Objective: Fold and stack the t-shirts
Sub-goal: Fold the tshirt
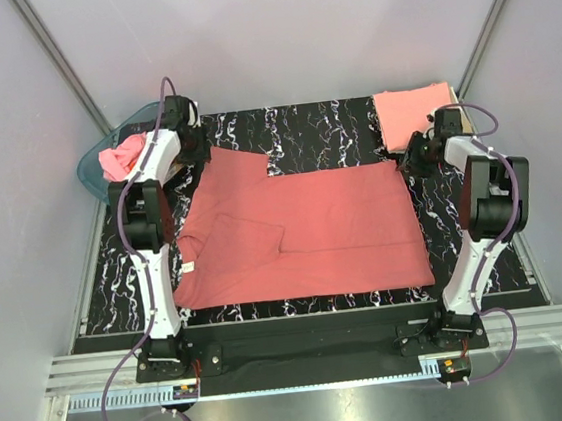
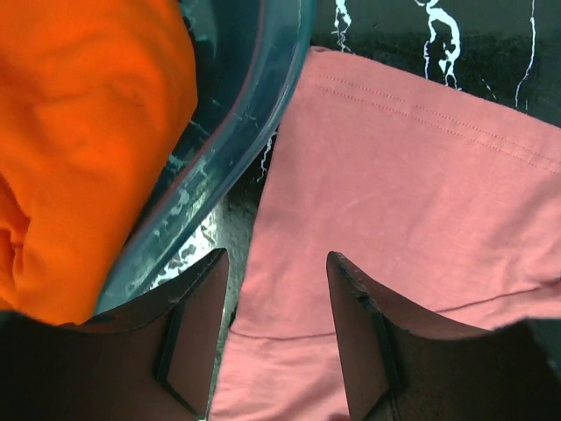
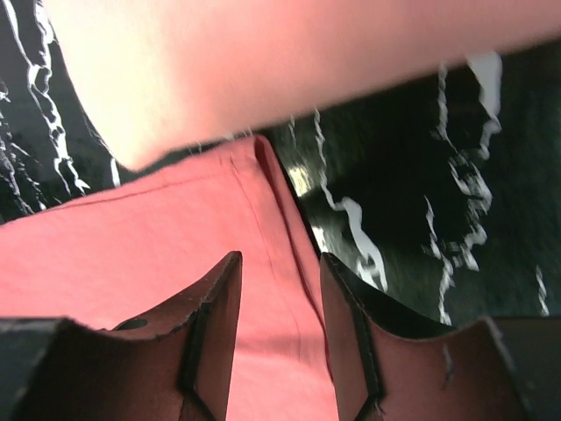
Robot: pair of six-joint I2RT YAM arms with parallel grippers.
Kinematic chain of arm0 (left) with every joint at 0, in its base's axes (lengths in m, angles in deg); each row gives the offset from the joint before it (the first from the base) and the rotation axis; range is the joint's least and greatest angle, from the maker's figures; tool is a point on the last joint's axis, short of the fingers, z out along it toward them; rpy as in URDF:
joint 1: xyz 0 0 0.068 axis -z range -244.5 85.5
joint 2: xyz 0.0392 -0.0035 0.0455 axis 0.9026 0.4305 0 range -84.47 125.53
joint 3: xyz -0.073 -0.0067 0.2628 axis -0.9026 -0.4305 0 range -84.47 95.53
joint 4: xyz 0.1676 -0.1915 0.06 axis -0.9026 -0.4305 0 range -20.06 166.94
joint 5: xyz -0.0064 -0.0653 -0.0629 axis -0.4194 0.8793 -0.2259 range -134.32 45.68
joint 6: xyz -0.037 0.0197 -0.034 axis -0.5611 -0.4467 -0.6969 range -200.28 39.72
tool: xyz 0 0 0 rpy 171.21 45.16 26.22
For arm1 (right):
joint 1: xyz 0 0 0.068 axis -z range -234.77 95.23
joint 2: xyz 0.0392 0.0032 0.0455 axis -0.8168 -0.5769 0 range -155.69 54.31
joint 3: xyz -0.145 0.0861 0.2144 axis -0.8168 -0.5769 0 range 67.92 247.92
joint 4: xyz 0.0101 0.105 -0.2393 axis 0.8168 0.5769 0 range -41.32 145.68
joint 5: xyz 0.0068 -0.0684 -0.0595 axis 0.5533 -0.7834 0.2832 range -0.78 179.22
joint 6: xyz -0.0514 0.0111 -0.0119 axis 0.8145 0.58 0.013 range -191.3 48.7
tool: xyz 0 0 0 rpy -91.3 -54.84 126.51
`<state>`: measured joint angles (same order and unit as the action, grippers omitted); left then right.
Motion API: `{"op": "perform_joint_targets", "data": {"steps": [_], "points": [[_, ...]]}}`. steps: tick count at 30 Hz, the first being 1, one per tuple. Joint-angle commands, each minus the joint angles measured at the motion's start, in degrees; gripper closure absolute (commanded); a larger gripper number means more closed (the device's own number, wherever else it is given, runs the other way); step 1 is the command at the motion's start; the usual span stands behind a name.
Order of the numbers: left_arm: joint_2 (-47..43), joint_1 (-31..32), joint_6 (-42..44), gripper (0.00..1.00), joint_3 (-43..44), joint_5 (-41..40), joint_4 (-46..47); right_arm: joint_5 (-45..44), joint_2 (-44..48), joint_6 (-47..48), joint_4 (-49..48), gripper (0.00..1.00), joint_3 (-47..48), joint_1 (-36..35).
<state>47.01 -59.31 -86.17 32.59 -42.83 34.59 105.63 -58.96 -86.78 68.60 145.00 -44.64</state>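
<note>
Next, my left gripper moves down, away from the teal tub, onto the shirt's side edge near the shirt's far corner [image 1: 207, 164] [image 2: 269, 195].
A brick-red t-shirt [image 1: 303, 228] lies spread flat on the black marbled table [image 1: 332, 125], one sleeve folded in and a small white label [image 1: 188, 267] at its left side. My left gripper [image 1: 197, 149] is open just above the shirt's far left part [image 2: 394, 175], its jaws [image 2: 276, 263] empty. My right gripper [image 1: 407, 162] is open over the shirt's far right corner [image 3: 131, 254], with cloth under its jaws [image 3: 279, 259] but not pinched. A folded salmon-pink t-shirt [image 1: 414, 116] lies at the back right, blurred and close in the right wrist view [image 3: 263, 70].
A translucent teal tub [image 1: 94, 170] stands off the table's far left corner, holding a crumpled pink t-shirt [image 1: 123, 159]. The left wrist view shows its rim [image 2: 254, 96] beside the jaws and an orange t-shirt [image 2: 88, 132] inside. White walls close in at the back, left and right.
</note>
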Motion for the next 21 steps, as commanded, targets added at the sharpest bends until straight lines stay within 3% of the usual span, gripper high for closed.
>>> {"op": "perform_joint_targets", "data": {"steps": [1,8,15,21], "points": [[2.19,0.08,3.25,0.46,3.09,4.11,1.39,5.39,-2.3,1.86,-4.1,0.52,3.95,0.77],[6.42,-0.18,4.57,0.46,5.9,5.97,1.48,7.59,-4.15,1.33,-5.16,0.51,4.84,0.77],[8.61,-0.62,5.01,0.46,8.36,1.06,-0.01,7.77,-5.73,2.65,-5.16,0.5,6.07,0.77],[9.67,-1.76,5.54,0.46,6.96,5.43,-0.89,10.05,-8.09,4.85,-3.76,0.48,8.26,0.77]]}}
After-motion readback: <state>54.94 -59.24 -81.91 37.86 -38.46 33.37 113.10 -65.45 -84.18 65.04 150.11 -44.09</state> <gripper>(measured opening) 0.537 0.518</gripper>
